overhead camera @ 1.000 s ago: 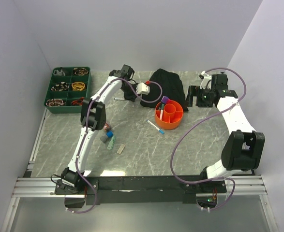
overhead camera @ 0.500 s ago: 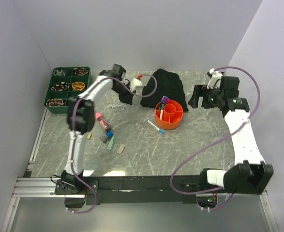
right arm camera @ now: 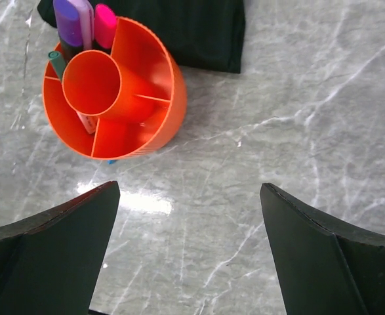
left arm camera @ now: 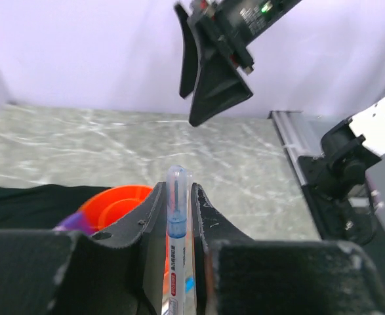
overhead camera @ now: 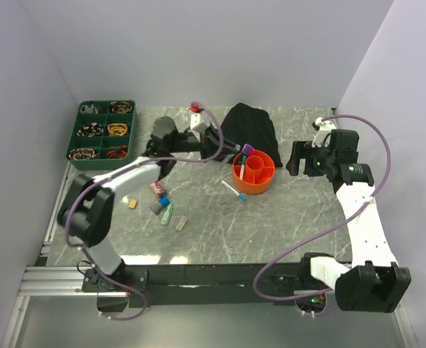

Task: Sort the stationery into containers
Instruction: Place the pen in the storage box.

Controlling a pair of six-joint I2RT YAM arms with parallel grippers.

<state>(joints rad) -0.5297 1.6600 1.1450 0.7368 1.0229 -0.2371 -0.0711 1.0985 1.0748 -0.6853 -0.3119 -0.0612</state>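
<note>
The orange tub already holds markers, so the robot will next lower its left gripper toward the tub, then bring the thin white pen inside its rim (overhead camera: 252, 170) (left arm camera: 122, 205).
My left gripper (overhead camera: 229, 149) is shut on a thin white pen with a clear cap (left arm camera: 177, 216), held just left of the round orange tub (overhead camera: 254, 172). In the left wrist view the pen stands between the fingers (left arm camera: 208, 213), with the tub's rim (left arm camera: 123, 200) behind them. The tub holds a purple marker (right arm camera: 71, 16), a pink marker (right arm camera: 103, 23) and a green-capped pen (right arm camera: 56, 62). My right gripper (overhead camera: 303, 158) hangs wide open right of the tub, nothing between its fingers (right arm camera: 81, 223). The green tray (overhead camera: 102, 130) sits at the far left.
A black fabric heap (overhead camera: 249, 127) lies behind the tub. Loose on the marble: a blue-capped pen (overhead camera: 233, 191), a pink marker (overhead camera: 157, 188), a blue piece (overhead camera: 165, 201), a grey marker (overhead camera: 156, 208), a green pen (overhead camera: 168, 214) and two tan erasers (overhead camera: 181, 224), (overhead camera: 132, 204).
My left arm has swung from the back of the table rightward, carrying the pen to the tub. The right arm has drawn back a little to the right, still open.
</note>
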